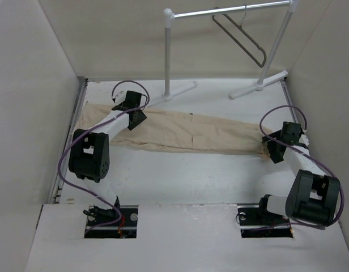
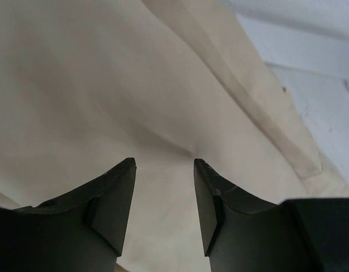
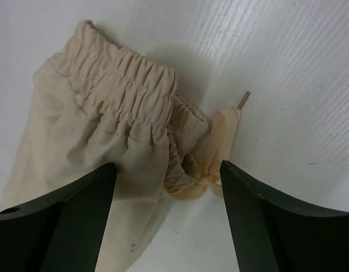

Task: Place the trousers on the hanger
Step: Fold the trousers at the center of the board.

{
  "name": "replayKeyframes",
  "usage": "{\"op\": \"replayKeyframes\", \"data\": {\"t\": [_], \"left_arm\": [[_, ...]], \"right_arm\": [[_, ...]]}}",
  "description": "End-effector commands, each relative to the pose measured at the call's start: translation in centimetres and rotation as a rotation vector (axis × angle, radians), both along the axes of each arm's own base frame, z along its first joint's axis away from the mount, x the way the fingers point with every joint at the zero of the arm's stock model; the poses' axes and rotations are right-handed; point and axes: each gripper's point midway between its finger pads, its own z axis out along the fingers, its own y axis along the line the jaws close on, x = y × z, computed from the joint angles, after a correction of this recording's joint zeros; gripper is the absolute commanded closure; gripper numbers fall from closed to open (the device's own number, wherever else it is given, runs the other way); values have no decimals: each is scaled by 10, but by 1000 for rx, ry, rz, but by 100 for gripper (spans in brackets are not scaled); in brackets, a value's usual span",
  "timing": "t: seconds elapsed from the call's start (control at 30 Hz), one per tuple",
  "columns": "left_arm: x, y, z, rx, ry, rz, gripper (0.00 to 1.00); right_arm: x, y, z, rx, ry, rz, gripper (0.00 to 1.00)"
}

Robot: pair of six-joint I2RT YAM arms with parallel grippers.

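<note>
My right gripper needs to ease down and slightly outward next and close on the waistband corner by the drawstring knot [image 1: 265, 153] [image 3: 179, 173], because it lies below, between the open fingers.
The beige trousers [image 1: 197, 133] lie flat across the table from left to right. The elastic waistband [image 3: 123, 79] and its drawstring [image 3: 222, 133] are at the right end. My left gripper [image 1: 132, 116] is open just above the left end of the cloth. The left wrist view shows cloth [image 2: 106, 85] behind the gap of the left gripper [image 2: 164, 164]. My right gripper [image 1: 272, 148] is open, low over the waist end. In the right wrist view the right gripper [image 3: 167, 167] straddles the waistband corner and drawstring knot. The dark hanger [image 1: 242, 37] hangs from the rail at the back right.
The white tubular garment rail [image 1: 231, 11] stands at the back on two feet [image 1: 259, 85]. White walls close in both sides. Bare white table [image 1: 180, 181] lies between the trousers and the arm bases, and shows in the right wrist view [image 3: 288, 68].
</note>
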Motion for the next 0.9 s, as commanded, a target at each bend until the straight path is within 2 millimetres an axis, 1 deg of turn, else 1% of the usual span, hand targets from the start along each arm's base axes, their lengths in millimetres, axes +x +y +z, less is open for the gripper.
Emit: {"op": "replayKeyframes", "data": {"t": [0.0,0.07,0.2,0.27,0.33,0.4,0.47,0.5,0.53,0.57,0.67,0.77,0.83,0.87], "left_arm": [[-10,-9,31,-31,-78,-1,56],[-14,-10,33,-38,-82,1,56],[-19,-11,34,-46,-79,-1,56],[-20,-9,36,-47,-84,2,56],[-22,-5,38,-48,-90,11,56],[-25,-2,40,-45,-91,14,56],[-28,4,41,-40,-93,27,56],[-30,7,41,-39,-93,33,56],[-30,10,42,-39,-96,38,56],[-31,12,43,-38,-96,41,56],[-33,14,50,-34,-102,39,56],[-34,14,61,-33,-118,32,57],[-35,11,71,-34,-130,20,57],[-35,10,75,-35,-137,17,57]], "right_arm": [[14,1,-1,58,-33,-58,21],[22,-1,-7,73,-49,-80,21],[31,-2,-30,106,7,-109,23],[32,-3,-41,116,32,-119,28],[33,-3,-51,121,47,-126,39],[31,-3,-59,122,61,-132,58],[29,-3,-59,123,55,-137,75],[30,-2,-53,115,36,-137,82],[33,3,-44,102,8,-124,86],[36,7,-30,80,-27,-108,87],[37,4,15,-32,-108,-99,89],[26,-11,59,-147,-173,-118,91],[11,-30,93,-214,-230,-161,91],[5,-37,106,-238,-252,-178,91]]}}
